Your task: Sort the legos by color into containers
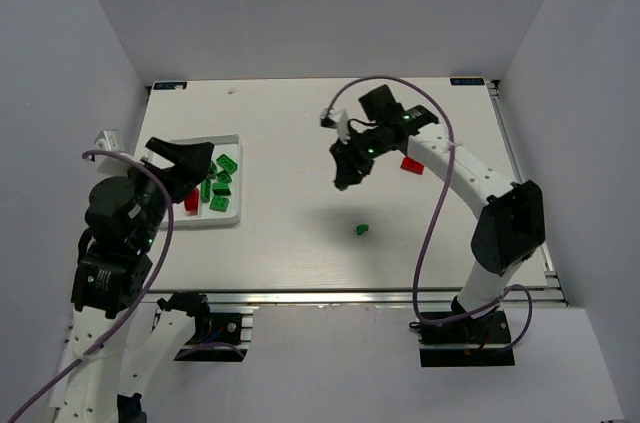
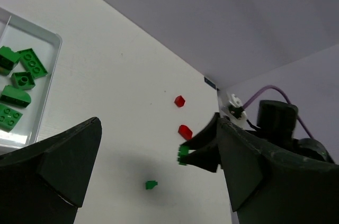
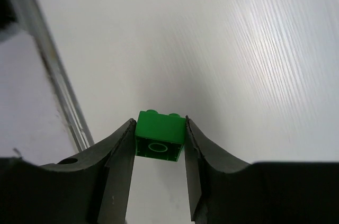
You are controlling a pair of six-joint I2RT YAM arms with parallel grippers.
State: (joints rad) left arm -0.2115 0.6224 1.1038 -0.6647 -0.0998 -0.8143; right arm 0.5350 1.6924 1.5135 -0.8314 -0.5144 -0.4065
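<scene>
I should move my right gripper to the left in the top view, over the white tray's near corner (image 1: 228,213), because green legos that match the held one are there.
My right gripper (image 3: 159,121) is shut on a green lego (image 3: 160,131), studs pointing away, held above the table. From above, the right gripper (image 1: 346,179) hangs over the table's middle. A loose green lego (image 1: 362,230) lies in front of it and a red lego (image 1: 411,165) lies to its right. The white tray (image 1: 232,218) at the left holds several green legos (image 1: 221,183) and a red lego (image 1: 191,201). My left gripper (image 1: 195,168) hovers open over the tray and hides part of it. The left wrist view shows two red legos (image 2: 185,131) and the held green lego (image 2: 183,154).
Grey walls close in the table on the left, back and right. A metal rail (image 1: 350,295) runs along the near edge. A purple cable (image 1: 432,233) loops from the right arm. A small white block (image 1: 107,140) sits near the table's back edge.
</scene>
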